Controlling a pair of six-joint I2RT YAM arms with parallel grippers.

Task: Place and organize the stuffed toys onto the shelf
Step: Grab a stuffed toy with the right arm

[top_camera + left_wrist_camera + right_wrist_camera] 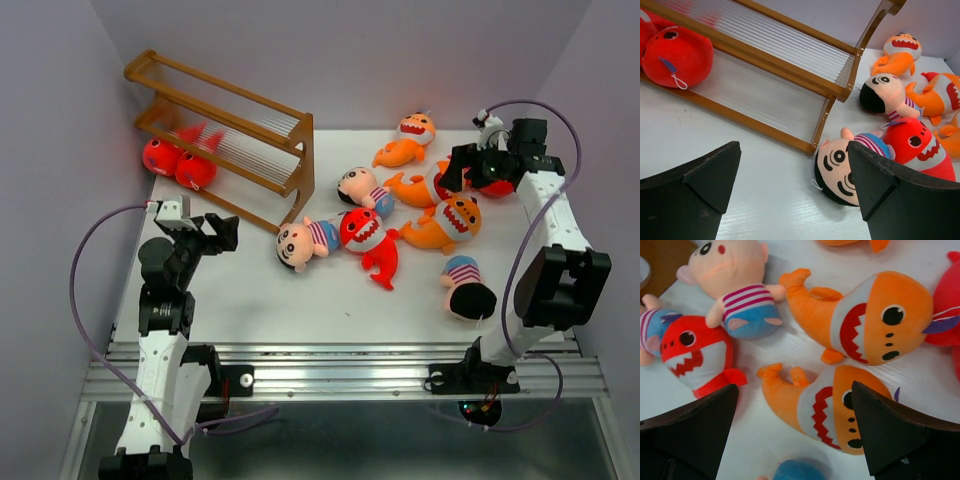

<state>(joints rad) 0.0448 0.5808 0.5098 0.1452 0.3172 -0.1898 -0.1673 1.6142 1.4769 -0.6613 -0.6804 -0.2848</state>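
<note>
Next, my right gripper goes left in the top view and down onto the belly of the red shark beside the boys, since the shark's body narrows there.
The brown wooden shelf stands at the back left, with two red sharks on its lowest tier. Loose toys lie to its right: a boy, a red shark, a second boy, orange sharks and a third boy. My left gripper is open and empty above the table, left of the first boy's head. My right gripper is open and empty, hovering over an orange shark. A red shark lies partly hidden under the right arm.
The white table is walled in by grey panels on three sides. The shelf's end panel stands close to the boy's head. A second orange shark and the red shark flank the one under my right gripper.
</note>
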